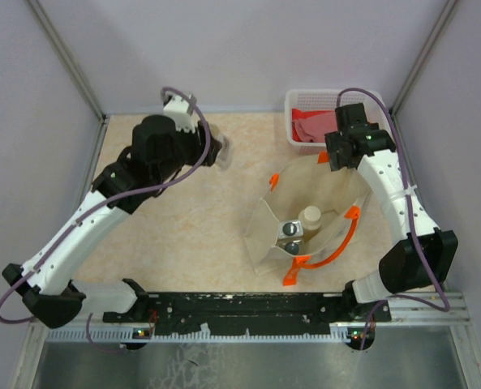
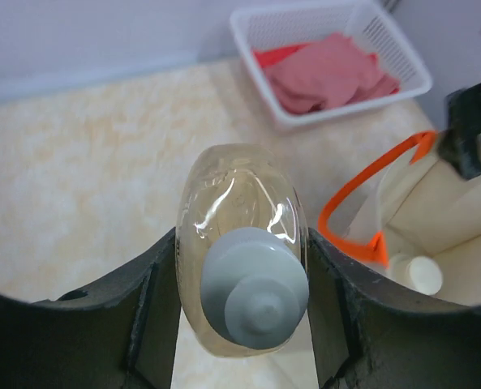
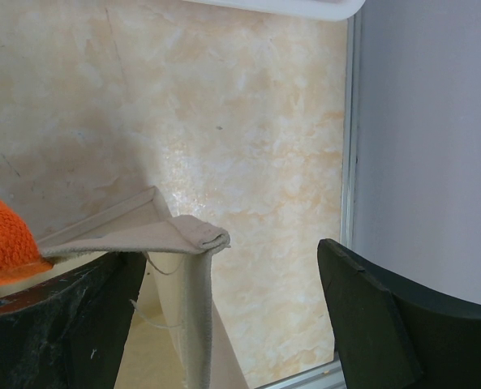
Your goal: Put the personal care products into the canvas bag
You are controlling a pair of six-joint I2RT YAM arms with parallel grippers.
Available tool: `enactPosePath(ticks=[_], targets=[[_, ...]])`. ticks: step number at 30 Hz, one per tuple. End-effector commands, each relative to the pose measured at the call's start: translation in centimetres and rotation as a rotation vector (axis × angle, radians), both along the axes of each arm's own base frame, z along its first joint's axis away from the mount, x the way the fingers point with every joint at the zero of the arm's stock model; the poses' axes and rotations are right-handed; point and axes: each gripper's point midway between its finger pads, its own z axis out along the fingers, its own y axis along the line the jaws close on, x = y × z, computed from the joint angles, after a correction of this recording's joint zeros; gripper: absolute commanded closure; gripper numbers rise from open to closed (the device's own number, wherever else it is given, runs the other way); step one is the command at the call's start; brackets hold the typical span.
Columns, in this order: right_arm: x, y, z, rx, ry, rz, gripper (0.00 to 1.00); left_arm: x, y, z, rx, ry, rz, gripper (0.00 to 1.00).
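Note:
My left gripper swings to the right in the top view next, then down to release inside the bag beyond the cream bottle, since that spot is empty.
My left gripper (image 2: 242,253) is shut on a clear bottle (image 2: 240,194) of pale amber liquid with a whitish cap (image 2: 255,296); both jaws press its sides. From above, that gripper (image 1: 221,151) is at the back, left of the canvas bag (image 1: 264,227). The bag stands open with orange handles (image 1: 321,259). Inside it are a cream bottle (image 1: 309,216) and two dark-capped bottles (image 1: 289,229). My right gripper (image 3: 232,255) is open at the bag's far rim, with a folded corner of canvas (image 3: 183,235) between its fingers, close to the left one.
A white lattice basket (image 1: 305,101) with red cloth (image 1: 309,128) stands at the back right, just behind my right wrist. The table's metal edge and side wall run close on the right (image 3: 350,162). The bag's orange handle (image 2: 362,186) lies right of the held bottle.

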Motion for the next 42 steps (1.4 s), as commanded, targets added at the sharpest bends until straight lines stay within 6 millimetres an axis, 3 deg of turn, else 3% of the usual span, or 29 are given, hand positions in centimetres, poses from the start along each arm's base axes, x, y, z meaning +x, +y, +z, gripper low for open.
enactPosePath(ticks=[1, 3, 7, 13, 16, 21, 26, 33, 42], targets=[[0.4, -0.4, 1.9, 0.01, -0.081, -0.009, 0.14, 1.1, -5.0, 13.9, -0.104, -0.444, -0.255, 1.0], [0.4, -0.4, 1.7, 0.009, -0.075, -0.012, 0.14, 0.2, -7.7, 15.4, -0.124, -0.489, -0.406, 1.0], [0.4, -0.5, 1.8, 0.008, -0.075, -0.018, 0.14, -2.5, -13.1, 15.0, -0.156, -0.495, -0.748, 1.0], [0.4, -0.3, 1.8, 0.02, -0.07, -0.022, 0.14, -7.0, -16.9, 15.7, -0.231, -0.558, -1.052, 1.0], [0.4, -0.5, 1.7, 0.01, -0.067, -0.032, 0.13, -7.6, -18.3, 14.9, -0.229, -0.555, -1.129, 1.0], [0.3, -0.9, 1.8, -0.006, -0.069, -0.059, 0.13, -7.4, -20.3, 11.7, -0.194, -0.524, -1.187, 1.0], [0.4, -0.7, 1.5, 0.013, -0.065, -0.072, 0.12, -5.7, -22.0, 7.8, -0.07, -0.55, -1.158, 1.0], [0.2, -0.6, 1.0, 0.023, -0.055, -0.08, 0.12, -3.2, -23.5, 4.6, 0.037, -0.578, -1.14, 1.0], [0.2, -0.8, 1.0, 0.008, -0.049, -0.078, 0.12, -2.2, -25.0, -0.3, 0.082, -0.496, -1.158, 1.0]])
